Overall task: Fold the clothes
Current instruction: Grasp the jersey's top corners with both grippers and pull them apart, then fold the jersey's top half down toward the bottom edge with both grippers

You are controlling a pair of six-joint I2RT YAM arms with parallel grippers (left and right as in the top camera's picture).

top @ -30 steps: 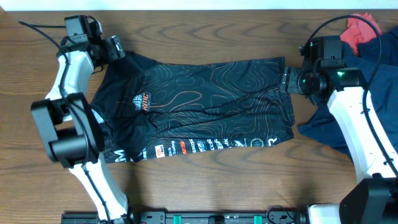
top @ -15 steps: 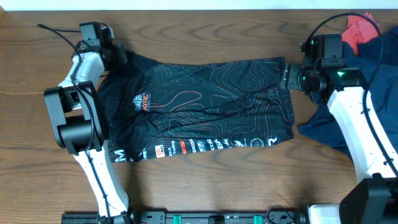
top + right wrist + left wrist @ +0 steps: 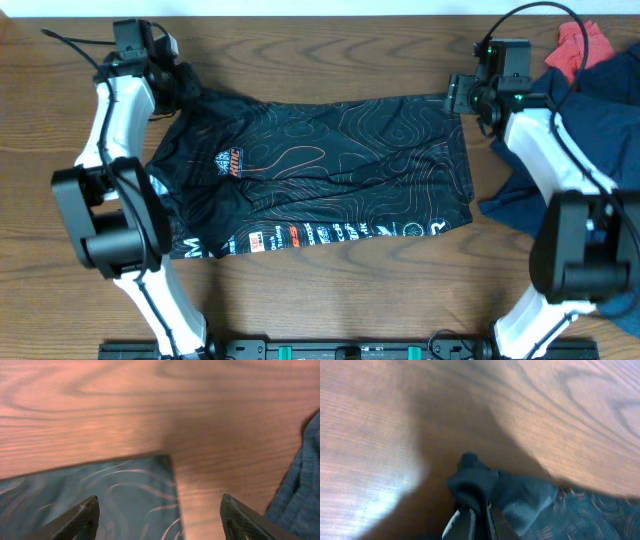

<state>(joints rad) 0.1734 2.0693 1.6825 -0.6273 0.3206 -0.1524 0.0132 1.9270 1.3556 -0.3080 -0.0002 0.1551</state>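
My right gripper lowers its open fingers onto the jersey's far corner [image 3: 449, 99] [image 3: 161, 466] by the navy garment next and closes, since that corner lies flat on the table below.
The black jersey [image 3: 330, 170] with orange-and-white contour lines lies spread flat across the middle of the table, chest logo to the left and lettering along the near edge. My left gripper [image 3: 188, 88] is at its far left corner. In the left wrist view it [image 3: 474, 516] is shut on a bunched fold of the dark fabric [image 3: 470, 480]. My right gripper [image 3: 455, 97] hovers at the far right corner. In the right wrist view it [image 3: 159, 515] stands open, its fingers astride the jersey's corner [image 3: 120, 490] with nothing pinched.
A plain navy garment [image 3: 590, 130] lies heaped at the right, under and beside my right arm, and shows at the edge of the right wrist view [image 3: 305, 485]. A small red cloth [image 3: 580, 45] sits behind it. The table's back edge runs just beyond both grippers.
My left gripper has closed on the jersey's far left corner. My right gripper has moved forward, down and slightly left to the jersey's far right corner, staying open.
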